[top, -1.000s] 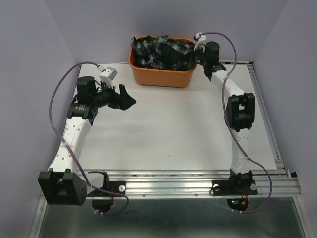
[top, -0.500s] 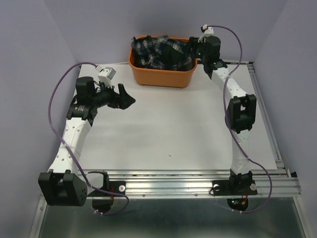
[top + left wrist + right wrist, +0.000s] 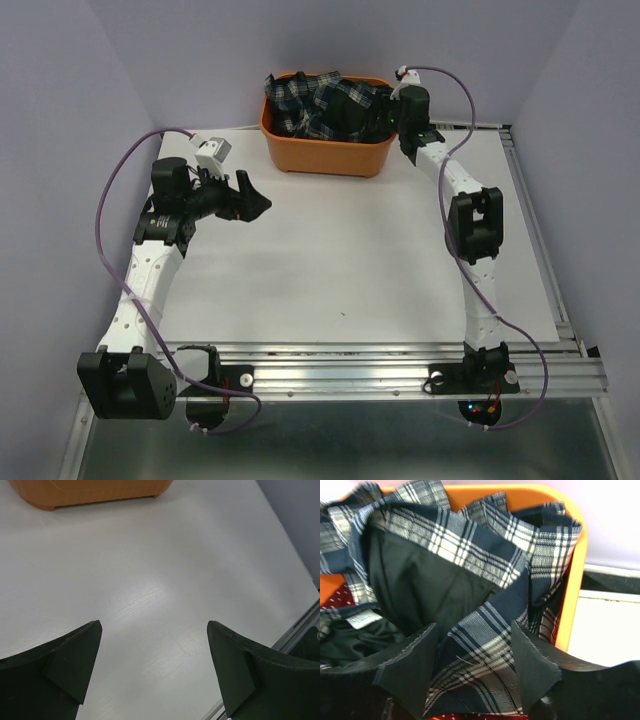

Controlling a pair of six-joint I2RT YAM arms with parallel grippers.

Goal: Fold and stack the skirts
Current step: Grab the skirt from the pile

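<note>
A tartan fold (image 3: 380, 112) (image 3: 477, 639) should be between my right gripper's fingers when it closes, so it should lower slightly farther into the tub next.
The tartan skirt (image 3: 330, 105) lies crumpled in the orange tub (image 3: 325, 157), its dark lining turned up. The right wrist view looks down on the tartan skirt (image 3: 470, 555), with bits of the red dotted skirt (image 3: 340, 598) showing under it. My right gripper (image 3: 386, 112) reaches over the tub's right end. In its wrist view the right gripper (image 3: 473, 625) is open, with a fold of tartan lying between and below the jaws. My left gripper (image 3: 258, 197) hovers open over bare table left of the tub; the left gripper (image 3: 153, 625) holds nothing.
The tub's orange rim (image 3: 575, 590) runs close to the right finger. The white table top (image 3: 330, 260) spreads in front of the tub. Purple walls close in the back and sides. A metal rail (image 3: 400, 370) runs along the near edge.
My right gripper has opened from shut and shifted left, further over the tub's cloth. The left arm has barely moved.
</note>
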